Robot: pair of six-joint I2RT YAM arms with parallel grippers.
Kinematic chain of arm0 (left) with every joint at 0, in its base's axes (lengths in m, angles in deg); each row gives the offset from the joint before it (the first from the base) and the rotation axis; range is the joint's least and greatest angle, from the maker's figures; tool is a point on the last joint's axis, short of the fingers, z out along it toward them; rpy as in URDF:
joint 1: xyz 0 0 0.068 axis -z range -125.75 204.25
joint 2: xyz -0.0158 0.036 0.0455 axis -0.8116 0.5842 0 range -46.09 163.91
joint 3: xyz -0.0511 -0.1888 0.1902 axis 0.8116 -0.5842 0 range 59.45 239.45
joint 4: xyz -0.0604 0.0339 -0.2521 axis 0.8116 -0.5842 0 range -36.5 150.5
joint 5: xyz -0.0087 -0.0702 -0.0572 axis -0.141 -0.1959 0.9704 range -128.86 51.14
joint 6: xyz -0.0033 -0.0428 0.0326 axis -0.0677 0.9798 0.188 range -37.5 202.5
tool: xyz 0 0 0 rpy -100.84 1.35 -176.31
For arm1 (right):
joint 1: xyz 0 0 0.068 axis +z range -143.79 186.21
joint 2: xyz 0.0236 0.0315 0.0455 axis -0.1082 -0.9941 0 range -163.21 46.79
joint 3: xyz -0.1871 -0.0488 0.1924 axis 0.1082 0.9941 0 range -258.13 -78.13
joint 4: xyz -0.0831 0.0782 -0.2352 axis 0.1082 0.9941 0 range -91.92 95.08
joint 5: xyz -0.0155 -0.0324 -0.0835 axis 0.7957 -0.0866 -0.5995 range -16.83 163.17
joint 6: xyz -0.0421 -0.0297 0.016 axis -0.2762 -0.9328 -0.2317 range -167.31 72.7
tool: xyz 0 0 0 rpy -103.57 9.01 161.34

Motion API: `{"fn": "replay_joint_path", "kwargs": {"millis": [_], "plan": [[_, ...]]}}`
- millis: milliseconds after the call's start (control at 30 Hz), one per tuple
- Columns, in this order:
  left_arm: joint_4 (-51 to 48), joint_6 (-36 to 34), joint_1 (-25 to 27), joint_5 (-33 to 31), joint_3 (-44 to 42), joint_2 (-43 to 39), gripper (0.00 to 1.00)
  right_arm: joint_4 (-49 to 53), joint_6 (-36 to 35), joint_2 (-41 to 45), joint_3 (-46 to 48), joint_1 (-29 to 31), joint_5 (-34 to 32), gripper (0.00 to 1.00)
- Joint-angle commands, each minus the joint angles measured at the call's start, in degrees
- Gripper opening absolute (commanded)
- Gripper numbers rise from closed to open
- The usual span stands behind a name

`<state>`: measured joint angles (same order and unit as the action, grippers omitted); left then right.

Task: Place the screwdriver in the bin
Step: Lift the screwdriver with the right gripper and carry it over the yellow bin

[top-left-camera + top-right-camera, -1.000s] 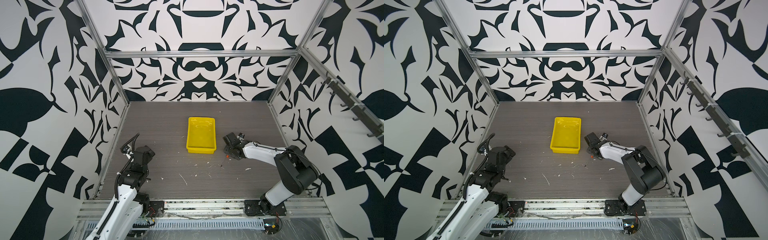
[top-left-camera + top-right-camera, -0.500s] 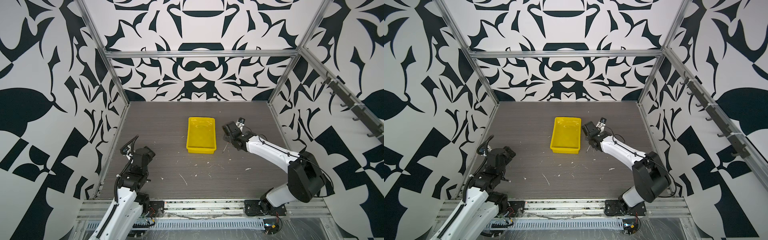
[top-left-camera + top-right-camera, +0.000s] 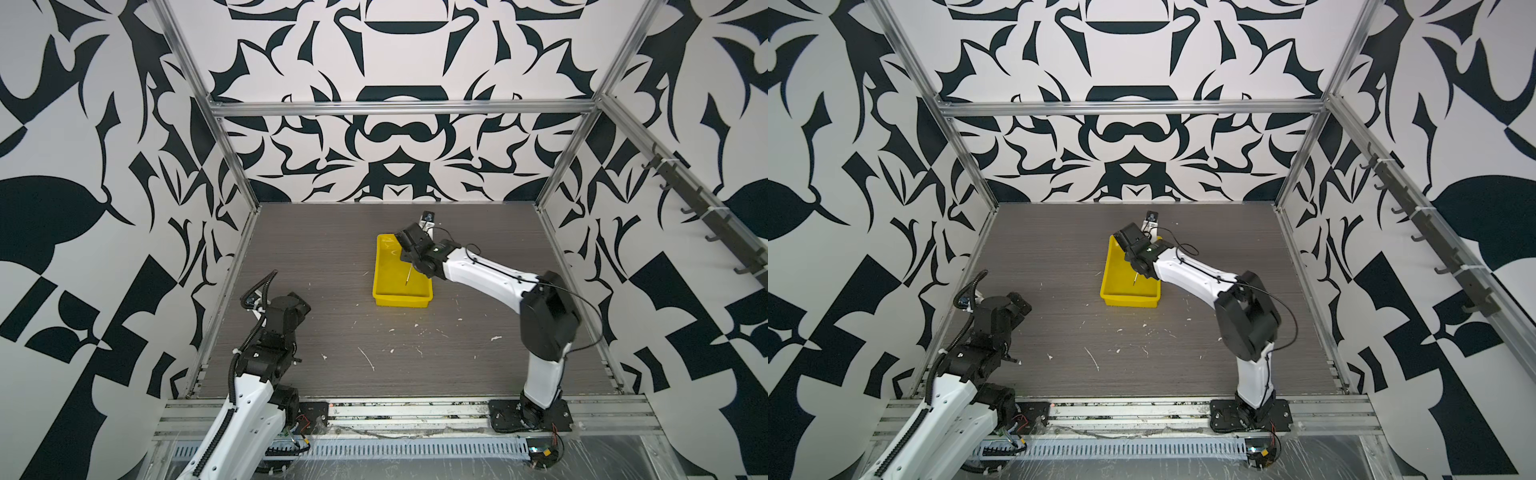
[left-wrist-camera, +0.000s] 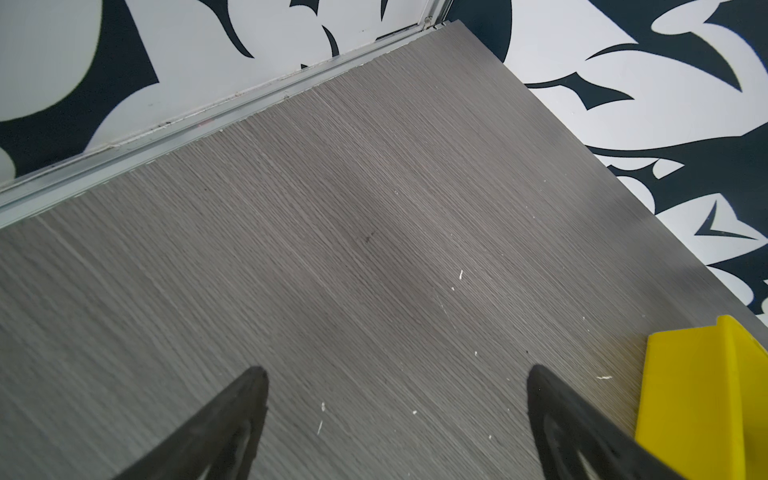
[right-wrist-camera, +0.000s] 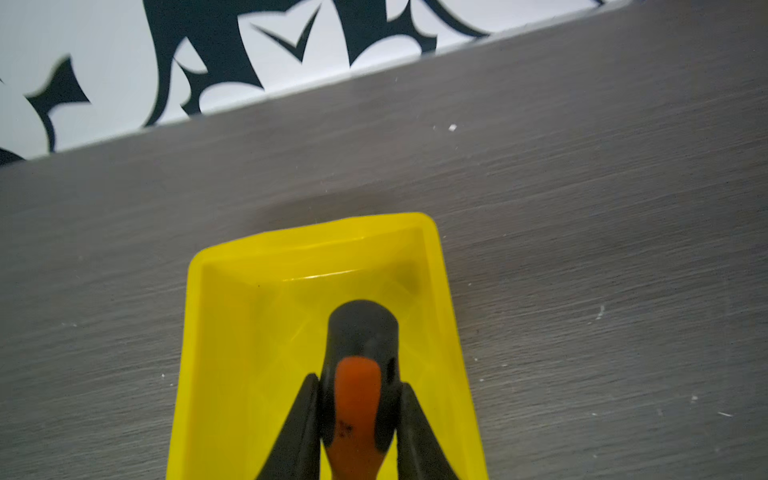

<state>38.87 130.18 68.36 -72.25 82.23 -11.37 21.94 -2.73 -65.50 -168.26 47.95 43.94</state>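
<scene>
I next need to lower the screwdriver with my right gripper between the bin's yellow sides and release it on the bin's bottom, as the orange handle [image 5: 357,399] still hangs above that.
The yellow bin [image 3: 401,299] [image 3: 1129,300] lies mid-table in both top views. My right gripper [image 3: 404,241] [image 3: 1126,235] hovers over its far half, shut on the screwdriver. In the right wrist view both fingers [image 5: 305,415] clamp the orange handle [image 5: 357,399], black end cap pointing away, above the bin's floor [image 5: 249,353]. The thin shaft [image 3: 409,276] [image 3: 1135,277] slants down inside the bin. My left gripper [image 4: 397,369] [image 3: 299,303] stands open and empty over bare table at the near left, with a corner of the bin [image 4: 706,395] beside it.
Small white flecks [image 3: 365,357] are scattered over the grey table in front of the bin. Patterned walls with aluminium frame posts [image 3: 232,166] close in the table on three sides. A rail with hooks [image 3: 698,203] runs along the right wall.
My right arm rose from the table just right of the bin and swung left and farther back, carrying the screwdriver over the bin. The left arm barely moved.
</scene>
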Motion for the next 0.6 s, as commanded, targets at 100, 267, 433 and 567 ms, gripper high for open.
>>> {"fn": "replay_joint_path", "kwargs": {"millis": [100,267,433,567], "plan": [[1.84,-0.99,-0.14,0.24,-1.1,0.91,1.0,10.64,-1.8,-11.38,-15.0,0.1,3.86,0.11],[9.15,-6.37,-0.17,7.47,-4.39,-0.84,1.0,12.44,-2.76,-15.69,-19.02,0.12,7.49,0.12],[22.61,-13.9,-0.21,23.02,-9.85,-2.09,1.0,12.59,-3.02,-16.21,-19.49,0.11,9.39,0.26],[22.86,-17.01,-0.17,28.52,-7.58,2.77,1.0,12.45,-3.19,-15.55,-19.38,0.08,10.4,0.42]]}}
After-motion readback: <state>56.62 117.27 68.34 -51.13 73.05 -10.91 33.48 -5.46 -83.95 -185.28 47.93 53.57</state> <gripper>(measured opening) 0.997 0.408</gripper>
